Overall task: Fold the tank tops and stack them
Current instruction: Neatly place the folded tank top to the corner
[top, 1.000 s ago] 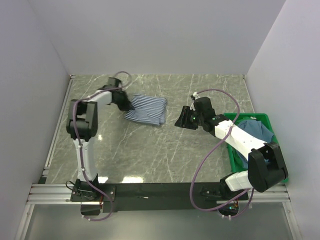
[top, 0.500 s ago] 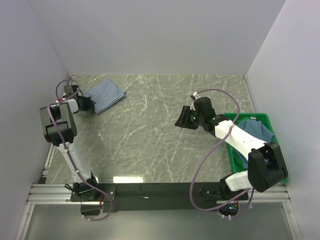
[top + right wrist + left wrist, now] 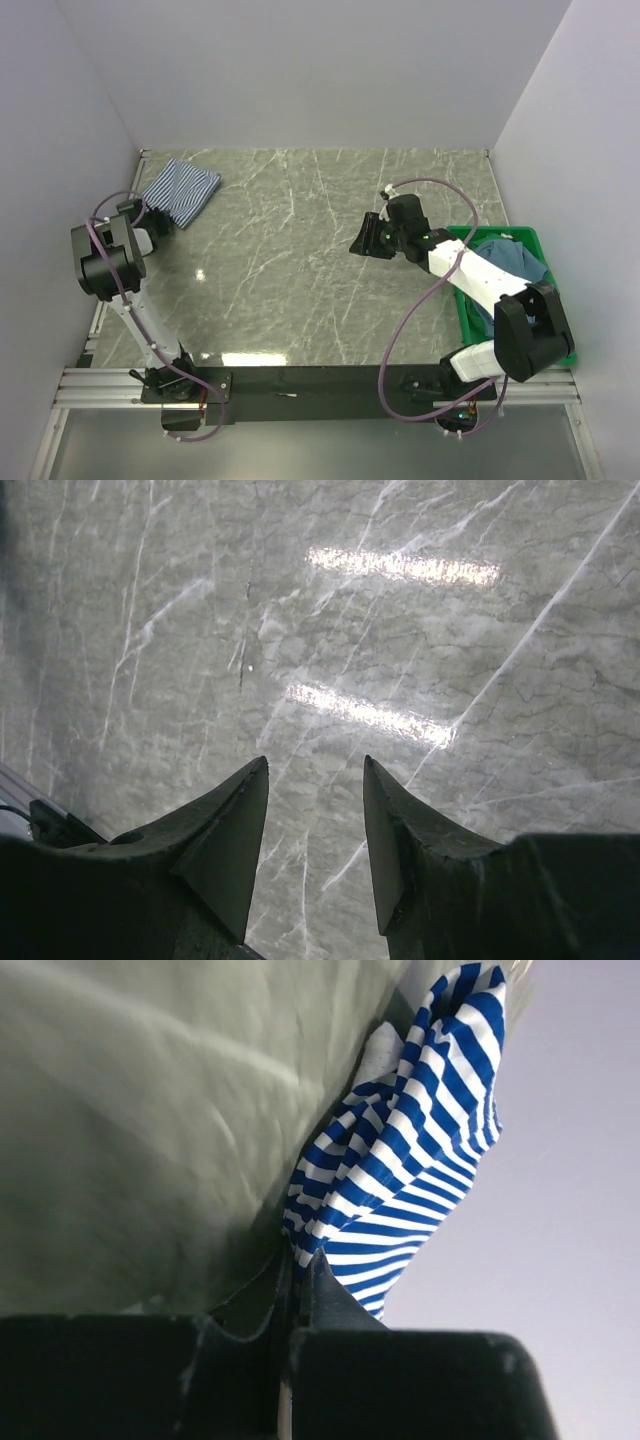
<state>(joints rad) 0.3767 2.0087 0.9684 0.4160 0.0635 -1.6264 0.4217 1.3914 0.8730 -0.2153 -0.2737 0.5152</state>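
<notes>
I need to slide my left gripper outward toward the table's far corner and let go of the striped tank top. Bare marble shows between that corner and the striped tank top.
The folded navy-and-white striped tank top [image 3: 182, 190] lies at the far left corner of the marble table. My left gripper [image 3: 157, 221] is shut on its near edge; in the left wrist view the striped cloth [image 3: 410, 1170] runs up from the closed left gripper [image 3: 298, 1260]. The teal-blue tank top [image 3: 512, 262] sits bunched in the green crate [image 3: 553, 270] at the right. My right gripper [image 3: 362, 238] hovers open over bare table near the middle right; in the right wrist view nothing lies between the tips of that gripper [image 3: 315, 765].
Grey walls close in the table on the left, back and right. The left arm is folded close to the left wall [image 3: 60, 180]. The right arm's cable [image 3: 420, 300] loops over the table in front of the crate.
My left gripper has dragged the striped tank top from the table's middle back to the far left corner. The right arm has stayed in place.
</notes>
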